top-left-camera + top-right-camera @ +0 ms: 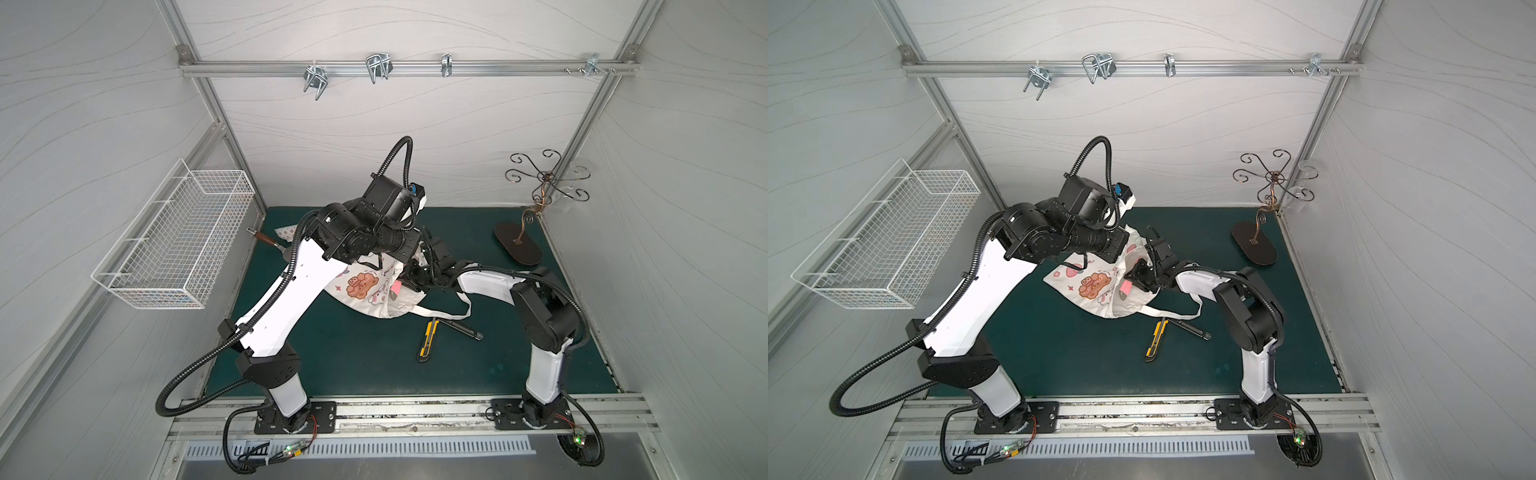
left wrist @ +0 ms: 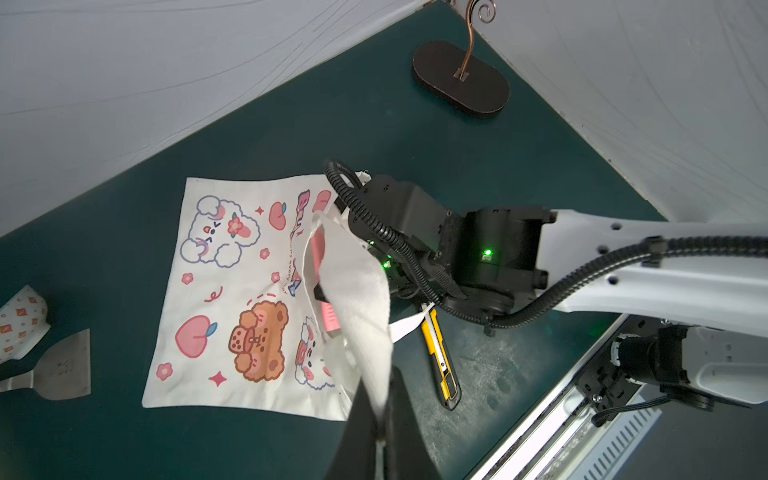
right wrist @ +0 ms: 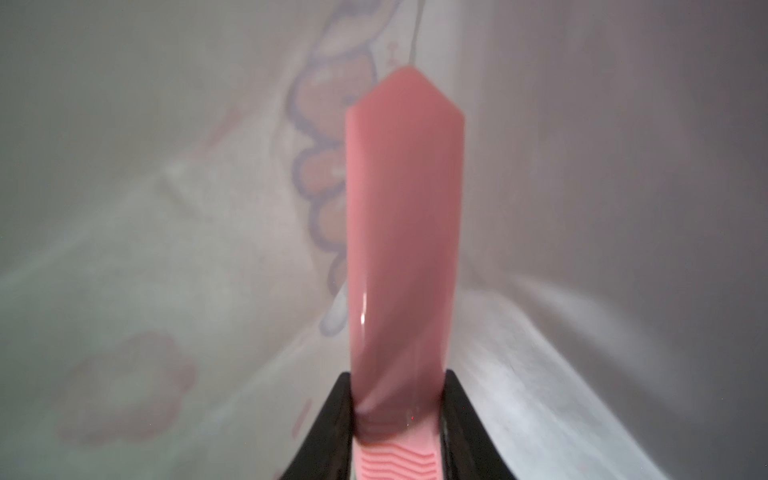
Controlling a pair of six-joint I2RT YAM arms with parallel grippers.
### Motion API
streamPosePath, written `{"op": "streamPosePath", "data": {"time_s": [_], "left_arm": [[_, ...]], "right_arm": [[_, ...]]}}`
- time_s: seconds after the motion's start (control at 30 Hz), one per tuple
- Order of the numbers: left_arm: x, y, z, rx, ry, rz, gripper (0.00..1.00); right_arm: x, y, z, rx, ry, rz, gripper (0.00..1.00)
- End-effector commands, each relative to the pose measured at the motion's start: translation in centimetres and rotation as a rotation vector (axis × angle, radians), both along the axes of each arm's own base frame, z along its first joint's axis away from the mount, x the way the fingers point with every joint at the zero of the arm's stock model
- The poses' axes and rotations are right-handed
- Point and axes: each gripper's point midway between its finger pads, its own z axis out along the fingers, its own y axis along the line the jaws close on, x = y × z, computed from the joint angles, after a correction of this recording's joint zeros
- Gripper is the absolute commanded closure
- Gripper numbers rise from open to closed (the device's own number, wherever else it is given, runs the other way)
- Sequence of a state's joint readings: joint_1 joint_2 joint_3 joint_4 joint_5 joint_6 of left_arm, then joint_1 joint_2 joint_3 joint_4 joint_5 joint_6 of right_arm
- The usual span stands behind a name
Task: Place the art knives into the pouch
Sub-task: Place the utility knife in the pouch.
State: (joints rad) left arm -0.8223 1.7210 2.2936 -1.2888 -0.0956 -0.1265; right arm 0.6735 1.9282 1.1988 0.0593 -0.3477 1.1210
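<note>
My right gripper holds the art knife (image 1: 397,286) between the cloth sides inside the pouch. The pouch's lifted upper layer leaves the pouch's opening open, so my right gripper needs to push farther in next and release the knife.
The pouch (image 1: 361,286) (image 1: 1090,284) (image 2: 232,291), cream cloth printed with bunnies and a bear, lies on the green mat at mid-table. My left gripper (image 2: 380,409) is shut on the upper layer of its mouth and holds that cloth lifted. The pink art knife (image 3: 403,232) (image 2: 328,320) (image 1: 397,286) (image 1: 1125,286) sits between the fingers of my right gripper (image 3: 399,399) (image 1: 409,278), which is shut on it. In the right wrist view the knife's tip points into the cloth-walled inside of the pouch.
A yellow knife (image 1: 428,338) (image 2: 440,357) and a black knife (image 1: 461,328) lie on the mat beside the pouch's strap. A scraper (image 1: 266,240) (image 2: 54,370) and patterned cup (image 2: 20,324) lie far left. A wire stand (image 1: 517,245) stands back right; a white basket (image 1: 174,245) hangs left.
</note>
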Motion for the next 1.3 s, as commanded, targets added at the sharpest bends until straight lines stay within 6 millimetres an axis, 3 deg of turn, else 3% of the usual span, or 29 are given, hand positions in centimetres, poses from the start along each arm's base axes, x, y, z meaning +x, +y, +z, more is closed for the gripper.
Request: {"op": "streamPosePath", "data": {"time_s": [0.0,0.2,0.37,0.63,0.87,1.03,1.1,1.27], "left_arm": [[-0.3,-0.6,1.8,-0.066,0.004,-0.014,1.00],[-0.9,-1.5,4.6,-0.156,-0.015,-0.055,1.00],[-1.2,-2.8,5.3,-0.224,0.010,-0.083,1.00],[-1.4,-3.8,6.7,-0.296,0.002,-0.115,1.00],[-2.0,-4.0,8.6,-0.369,-0.015,-0.132,1.00],[-2.2,-4.0,8.7,-0.372,-0.014,-0.136,1.00],[-2.1,-3.9,8.8,-0.373,-0.017,-0.134,1.00],[-2.1,-3.6,8.7,-0.360,-0.028,-0.127,1.00]], "right_arm": [[1.9,1.5,0.5,0.068,0.003,-0.030,0.80],[3.1,2.9,-0.3,0.099,0.012,-0.039,0.80],[3.8,4.1,0.2,0.148,0.003,-0.037,0.80],[3.0,7.5,1.1,0.175,-0.024,0.049,0.80],[3.0,9.3,-2.0,0.210,0.040,0.077,0.76],[3.0,10.6,-3.7,0.279,0.059,0.095,0.62],[3.1,10.5,-4.0,0.290,0.059,0.095,0.51],[3.1,9.7,-4.1,0.267,0.048,0.094,0.41]]}}
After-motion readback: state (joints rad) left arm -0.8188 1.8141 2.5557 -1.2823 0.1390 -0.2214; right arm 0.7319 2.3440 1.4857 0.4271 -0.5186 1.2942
